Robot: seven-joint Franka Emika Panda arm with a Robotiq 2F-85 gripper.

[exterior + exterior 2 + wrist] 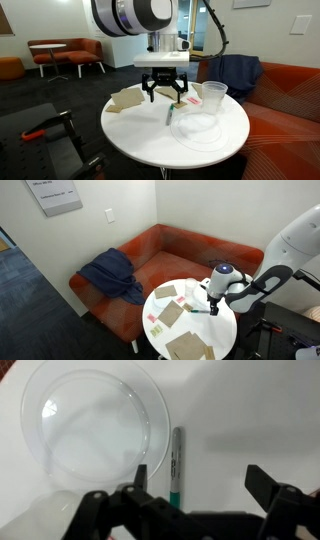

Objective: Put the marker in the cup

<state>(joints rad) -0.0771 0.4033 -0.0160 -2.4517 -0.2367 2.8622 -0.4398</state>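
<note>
I will lower my open fingers outward around the marker's green end, which lies below my gripper and outward, because the marker lines up between them.
The marker is a thin dark stick with a green end, lying flat on the white round table. It also shows in an exterior view just below the fingers. My gripper is open and empty, hovering above the table with the marker close to one fingertip. In an exterior view the gripper hangs over the table's middle. The clear plastic cup stands upright beside the gripper. In the wrist view a blurred pale shape at the lower left may be the cup.
A flat clear round plate lies next to the marker, and also shows in an exterior view. Tan paper pieces and small notes lie on the table. An orange sofa with a blue jacket stands behind.
</note>
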